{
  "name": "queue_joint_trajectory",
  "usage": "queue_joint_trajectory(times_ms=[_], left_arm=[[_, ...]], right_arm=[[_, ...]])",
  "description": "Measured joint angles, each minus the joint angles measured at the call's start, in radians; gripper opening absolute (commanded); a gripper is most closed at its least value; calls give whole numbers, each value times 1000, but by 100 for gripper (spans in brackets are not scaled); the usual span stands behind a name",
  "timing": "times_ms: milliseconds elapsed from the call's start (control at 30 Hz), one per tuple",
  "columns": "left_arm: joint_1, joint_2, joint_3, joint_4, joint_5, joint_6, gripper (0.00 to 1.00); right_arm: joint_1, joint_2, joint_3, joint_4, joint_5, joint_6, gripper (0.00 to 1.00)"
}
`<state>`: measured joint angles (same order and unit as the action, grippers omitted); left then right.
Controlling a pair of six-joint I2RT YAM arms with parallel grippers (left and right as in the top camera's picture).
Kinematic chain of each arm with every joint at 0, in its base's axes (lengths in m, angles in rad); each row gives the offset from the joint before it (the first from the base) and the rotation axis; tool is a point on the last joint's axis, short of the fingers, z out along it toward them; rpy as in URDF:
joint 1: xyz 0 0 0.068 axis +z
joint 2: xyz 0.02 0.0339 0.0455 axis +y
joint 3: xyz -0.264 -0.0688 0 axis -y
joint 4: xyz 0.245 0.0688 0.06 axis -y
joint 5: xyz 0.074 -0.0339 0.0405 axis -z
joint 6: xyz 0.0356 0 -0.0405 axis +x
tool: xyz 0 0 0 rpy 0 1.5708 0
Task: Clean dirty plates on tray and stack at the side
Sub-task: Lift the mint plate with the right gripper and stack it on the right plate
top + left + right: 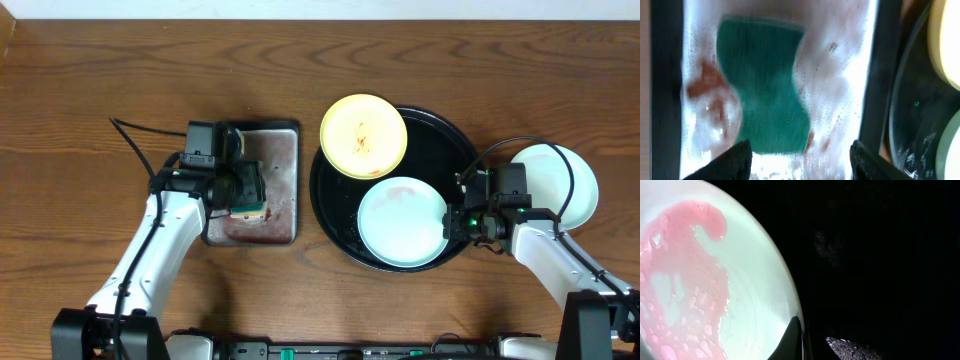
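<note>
My right gripper lifts and carries the held plate onto the second blue-green plate [554, 184] next, since that one lies to the gripper's right in the overhead view.
The round black tray [440, 135] holds a pale yellow plate [363, 136] resting on its upper-left rim and a light blue-green plate [400, 220] at its front. In the right wrist view that plate [755, 290] carries a watery pink smear. My right gripper [458, 222] is at its right edge, with the rim between the nearly closed fingers [810, 340]. A second blue-green plate [575, 185] lies on the table right of the tray. My left gripper [247, 195] is open [800, 160] just above a green sponge [765, 85].
The sponge lies in a wet rectangular grey metal tray [280, 150] left of the black tray, with reddish smears [705, 82] on it. The black tray's rim [910, 110] sits close beside the grey tray. Bare wooden table surrounds both.
</note>
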<state>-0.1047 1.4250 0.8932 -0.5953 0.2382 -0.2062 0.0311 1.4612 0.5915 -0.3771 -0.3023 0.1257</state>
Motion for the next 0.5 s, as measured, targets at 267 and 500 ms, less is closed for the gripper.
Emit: queue_joint_trajectory(times_ms=[267, 500], left_arm=[[0, 0, -1, -88, 3, -3, 64], [0, 0, -1, -89, 3, -3, 64]], right_arm=[[0, -5, 0, -10, -53, -14, 1], [0, -159, 53, -79, 23, -32, 1]])
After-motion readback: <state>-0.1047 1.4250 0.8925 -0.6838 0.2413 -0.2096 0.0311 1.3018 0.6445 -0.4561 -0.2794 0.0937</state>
